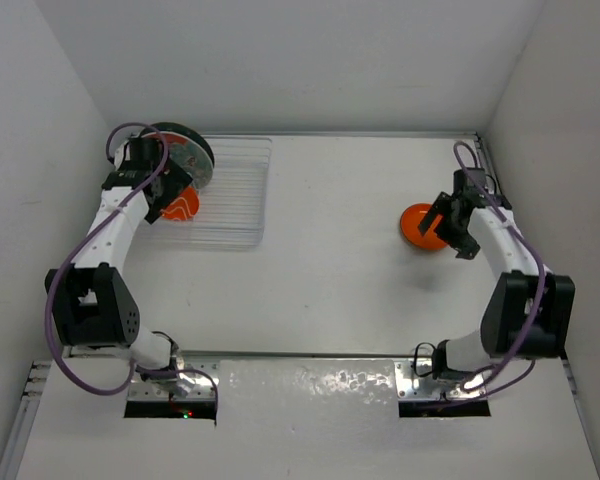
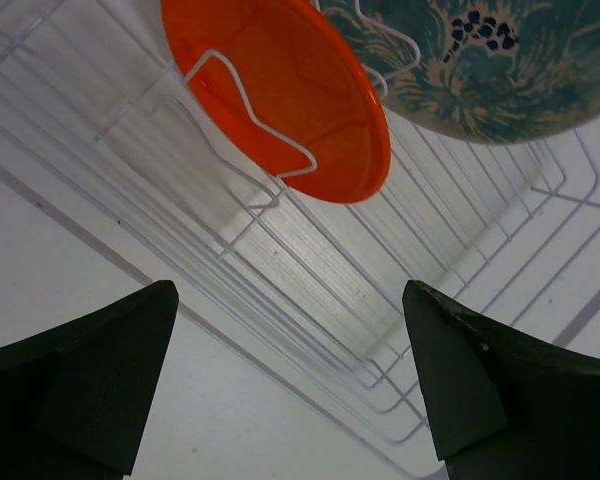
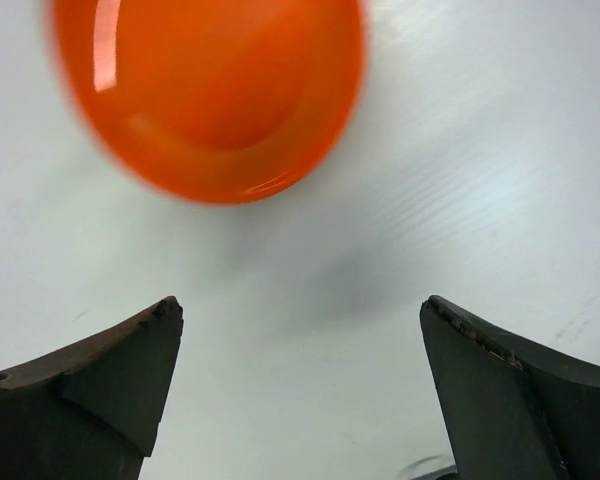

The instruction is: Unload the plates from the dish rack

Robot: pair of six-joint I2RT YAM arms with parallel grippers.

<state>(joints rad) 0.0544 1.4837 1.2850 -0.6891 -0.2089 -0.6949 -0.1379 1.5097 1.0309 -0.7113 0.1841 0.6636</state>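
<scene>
The robot's left gripper will next move its fingers down and outward, to either side of the small orange plate's rim, as the plate stands below and outward, in the rack between the wire loops.
The white wire dish rack lies at the back left. An orange plate leans upright at its left end, with a larger teal patterned plate behind it. In the left wrist view the orange plate and the teal plate stand among the rack's wires. My left gripper hovers over that end, open and holding nothing. A second orange plate lies flat on the table at the right. My right gripper is just beside it, open, apart from the plate.
White walls enclose the table on the left, back and right. The right part of the rack holds no plates. Bare table lies between the rack and the right orange plate. The arm bases stand at the near edge.
</scene>
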